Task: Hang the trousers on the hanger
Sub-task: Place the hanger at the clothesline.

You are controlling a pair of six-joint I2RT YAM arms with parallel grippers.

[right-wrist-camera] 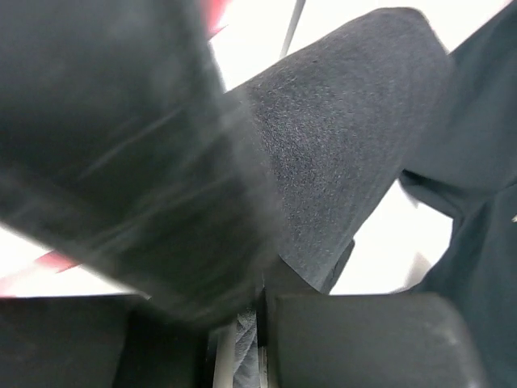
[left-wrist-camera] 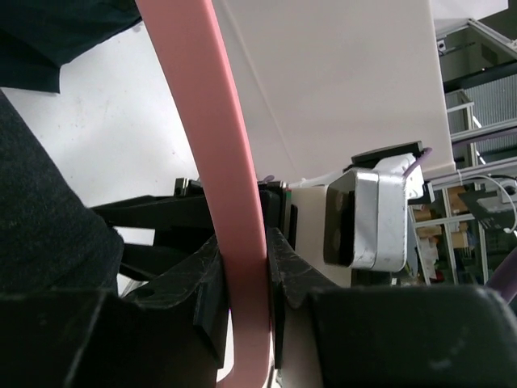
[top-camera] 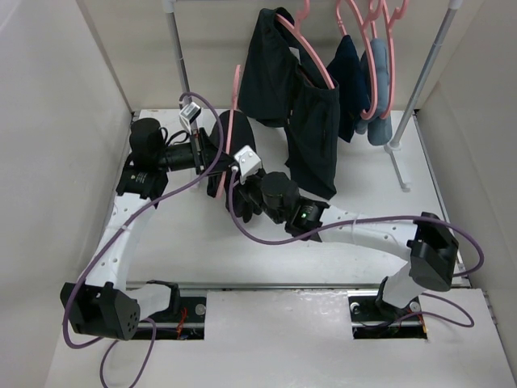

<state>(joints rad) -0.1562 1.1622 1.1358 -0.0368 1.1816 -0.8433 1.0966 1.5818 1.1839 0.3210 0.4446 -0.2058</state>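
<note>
The rack's free gap beside the hanging black garment is outward of my left gripper and above it. My left gripper needs to raise the hanger outward to that gap and release it.
The pink hanger [top-camera: 235,93] stands nearly upright over the back of the table, and my left gripper [top-camera: 216,159] is shut on its thin bar. In the left wrist view the hanger [left-wrist-camera: 226,162] runs straight through the left gripper [left-wrist-camera: 245,250], both pads pressed against it. The black trousers [top-camera: 241,133] bunch against the hanger, and a fold of them fills the left edge of that view [left-wrist-camera: 48,234]. Just below it, my right gripper [top-camera: 242,196] is shut on the trousers. In the right wrist view, faded black cloth [right-wrist-camera: 339,145] is pinched in the right gripper [right-wrist-camera: 260,279].
A longer black garment [top-camera: 287,89] hangs on another pink hanger from the rack behind. Beside it hang a navy garment [top-camera: 351,81], a light-blue one [top-camera: 380,89] and spare pink hangers [top-camera: 373,20]. Rack poles [top-camera: 179,56] [top-camera: 424,81] stand at the back, with walls on both sides.
</note>
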